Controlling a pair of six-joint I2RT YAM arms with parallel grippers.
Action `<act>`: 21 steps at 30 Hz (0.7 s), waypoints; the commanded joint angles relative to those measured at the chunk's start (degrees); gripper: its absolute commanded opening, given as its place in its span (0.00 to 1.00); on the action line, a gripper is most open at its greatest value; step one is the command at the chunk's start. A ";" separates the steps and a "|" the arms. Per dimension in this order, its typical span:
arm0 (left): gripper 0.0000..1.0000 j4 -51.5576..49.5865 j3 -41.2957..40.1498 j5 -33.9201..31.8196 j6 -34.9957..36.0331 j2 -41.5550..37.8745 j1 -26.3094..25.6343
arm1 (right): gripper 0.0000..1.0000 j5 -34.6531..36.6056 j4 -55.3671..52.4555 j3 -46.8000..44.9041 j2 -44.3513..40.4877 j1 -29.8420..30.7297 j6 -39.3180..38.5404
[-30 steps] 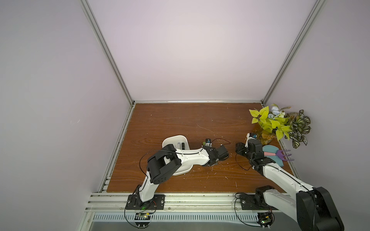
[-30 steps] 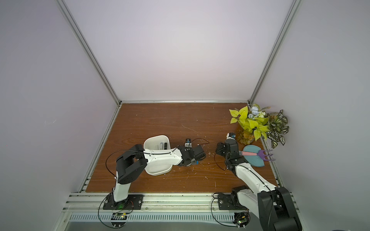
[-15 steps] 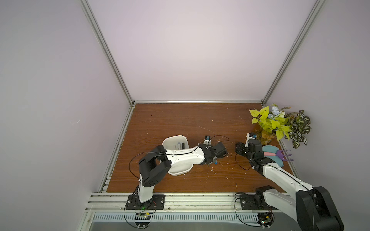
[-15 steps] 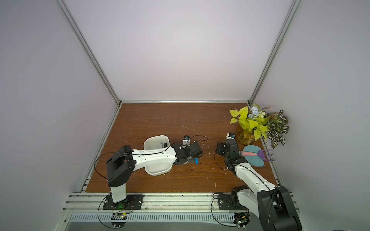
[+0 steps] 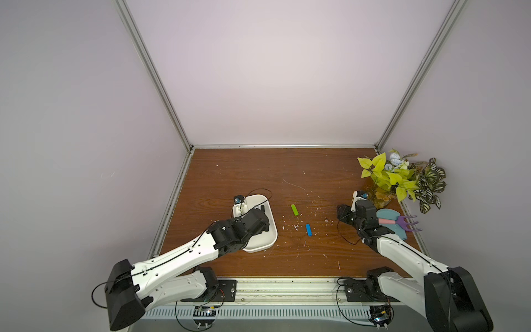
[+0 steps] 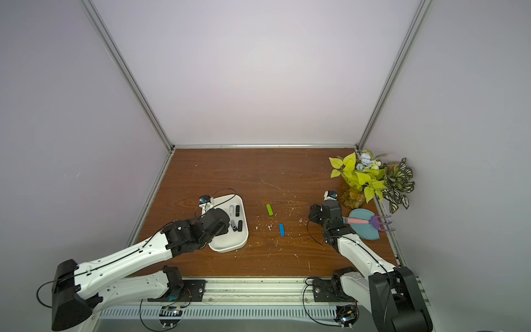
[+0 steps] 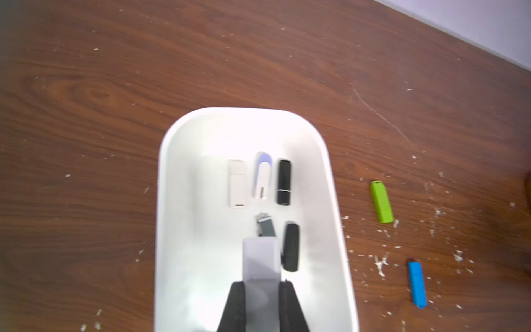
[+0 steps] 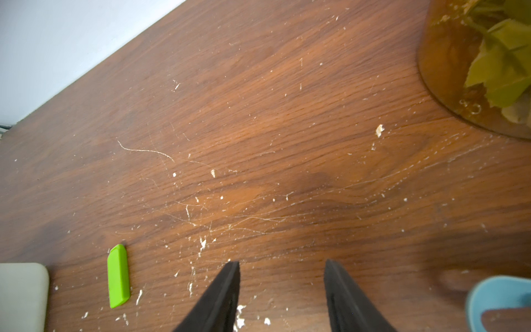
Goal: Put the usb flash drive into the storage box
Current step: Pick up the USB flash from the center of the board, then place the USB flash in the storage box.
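Next, my left gripper goes down into the box (image 7: 165, 201) and releases the grey drive on the bare bottom of the box by the white drive's near end, because that spot is empty.
The white storage box (image 7: 165, 201) lies left of the table's middle in both top views (image 5: 272, 230) (image 6: 244, 230). My left gripper (image 7: 262, 284) hangs over the box, shut on a pale grey usb flash drive (image 7: 260, 258) that sticks out past the fingertips. Several drives lie inside, among them a white one (image 7: 237, 184) and a black one (image 7: 284, 182). A green drive (image 5: 294, 209) and a blue drive (image 5: 308, 230) lie on the wood right of the box. My right gripper (image 8: 281, 264) (image 5: 342, 214) is open over bare wood, with nothing between its fingers.
A potted plant (image 5: 393, 178) stands at the back right corner. A blue plate (image 5: 398, 227) with a pink and purple fork (image 5: 399, 221) lies beside the right arm. White crumbs are scattered on the wood around the loose drives. Walls close in three sides.
My left gripper has closed and swung left from beside the blue drive to over the storage box, carrying the pale grey drive. The right arm has not moved.
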 commanded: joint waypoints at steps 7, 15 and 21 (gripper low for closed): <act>0.00 -0.25 -0.21 0.65 -2.23 12.85 0.94 | 0.53 -0.92 2.42 0.16 1.86 -0.17 0.07; 0.00 9.93 -3.69 7.30 2.60 17.65 5.17 | 0.53 -1.63 2.71 0.35 2.78 -0.13 -0.19; 0.00 14.92 -7.15 10.44 3.61 19.06 7.91 | 0.53 -2.34 3.11 0.44 3.52 -0.17 -0.26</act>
